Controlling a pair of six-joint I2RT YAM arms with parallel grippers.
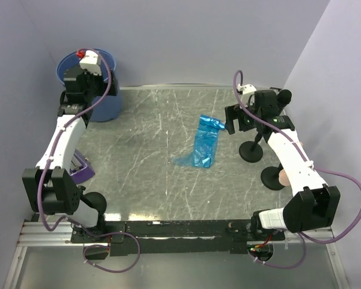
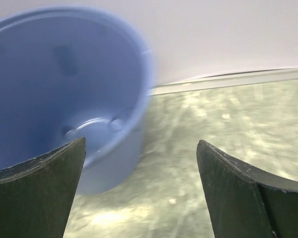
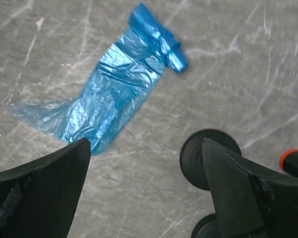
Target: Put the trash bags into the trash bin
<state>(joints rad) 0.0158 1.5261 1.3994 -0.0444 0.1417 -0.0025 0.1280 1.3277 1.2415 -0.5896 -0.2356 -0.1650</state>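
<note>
I will next move my right gripper down and to its left in the top view, to pinch the raised fold of the bag's bunched far end (image 1: 212, 122) (image 3: 160, 38).
The trash bin (image 1: 106, 106) is a round blue bucket at the table's far left corner, partly hidden by my left arm. In the left wrist view its bare inside (image 2: 64, 89) fills the left half. My left gripper (image 1: 78, 89) hangs over the bin's near side, open and empty (image 2: 141, 148). A bright blue crumpled trash bag (image 1: 204, 142) lies flat on the table's middle right. My right gripper (image 1: 233, 119) hovers just right of the bag's far end, open and empty (image 3: 146, 146), with the bag (image 3: 114, 94) ahead and to the left of the fingers.
Two black round stands (image 1: 251, 152) (image 1: 274, 178) sit under my right arm; one base (image 3: 208, 158) lies by the right finger, next to an orange-tipped black piece (image 3: 290, 158). A purple object (image 1: 79, 166) lies at the table's left edge. Walls close the back and both sides.
</note>
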